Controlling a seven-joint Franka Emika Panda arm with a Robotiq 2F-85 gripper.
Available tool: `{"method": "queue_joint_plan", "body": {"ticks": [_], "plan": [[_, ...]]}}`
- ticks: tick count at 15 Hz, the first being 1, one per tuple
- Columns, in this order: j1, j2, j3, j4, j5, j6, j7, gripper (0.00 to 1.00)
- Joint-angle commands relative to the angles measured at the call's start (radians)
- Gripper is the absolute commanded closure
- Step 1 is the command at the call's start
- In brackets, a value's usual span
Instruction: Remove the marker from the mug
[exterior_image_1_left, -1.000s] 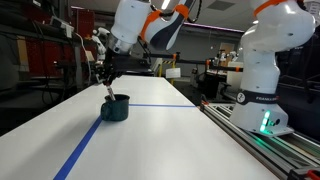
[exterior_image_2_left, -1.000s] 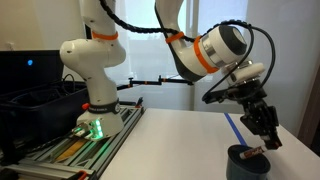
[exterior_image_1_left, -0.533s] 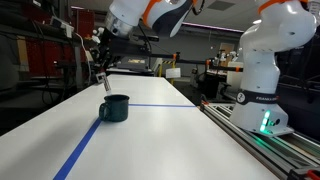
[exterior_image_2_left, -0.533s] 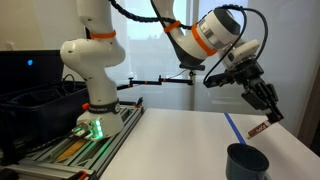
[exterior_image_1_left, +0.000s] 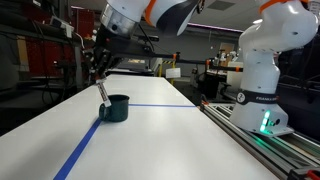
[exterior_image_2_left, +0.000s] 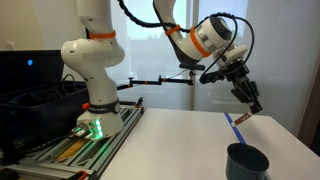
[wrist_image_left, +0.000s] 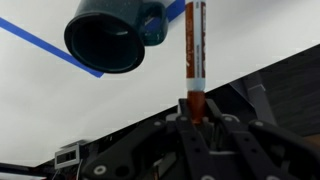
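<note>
The marker (exterior_image_1_left: 102, 91) goes down and backward next with my gripper onto the clear spot beside the mug for release. Bare tabletop lies there below my gripper and back toward the base.
The dark teal mug (exterior_image_1_left: 116, 108) stands upright on the white table by the blue tape line, and also shows in the other exterior view (exterior_image_2_left: 247, 161) and the wrist view (wrist_image_left: 108, 36). It looks empty. My gripper (exterior_image_1_left: 97, 73) (exterior_image_2_left: 250, 102) (wrist_image_left: 195, 112) is shut on one end of the red marker (wrist_image_left: 195, 45). The marker (exterior_image_1_left: 102, 91) (exterior_image_2_left: 241, 118) hangs in the air above the table, outside the mug and beside it.
A blue tape line (exterior_image_1_left: 84, 146) (exterior_image_2_left: 233, 126) runs across the white table (exterior_image_1_left: 180, 140). My white robot arm stands on a railed base (exterior_image_1_left: 262, 70) (exterior_image_2_left: 90, 75) beside the table. Lab benches and clutter fill the background.
A second ago the gripper held the marker down in the mug. It has lifted the marker out and carried it up and away from the mug. The mug has not moved.
</note>
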Motion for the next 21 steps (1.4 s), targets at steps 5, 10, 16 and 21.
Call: {"method": "queue_joint_plan", "body": {"ticks": [5, 10, 16, 21], "plan": [[0.008, 0.111, 0.020, -0.023, 0.018, 0.072, 0.011, 0.95], [-0.002, 0.191, 0.012, -0.024, 0.019, 0.099, 0.012, 0.95], [-0.008, 0.250, 0.003, -0.022, 0.010, 0.108, 0.022, 0.95], [-0.005, 0.274, -0.009, -0.022, -0.003, 0.103, 0.029, 0.95]]}}
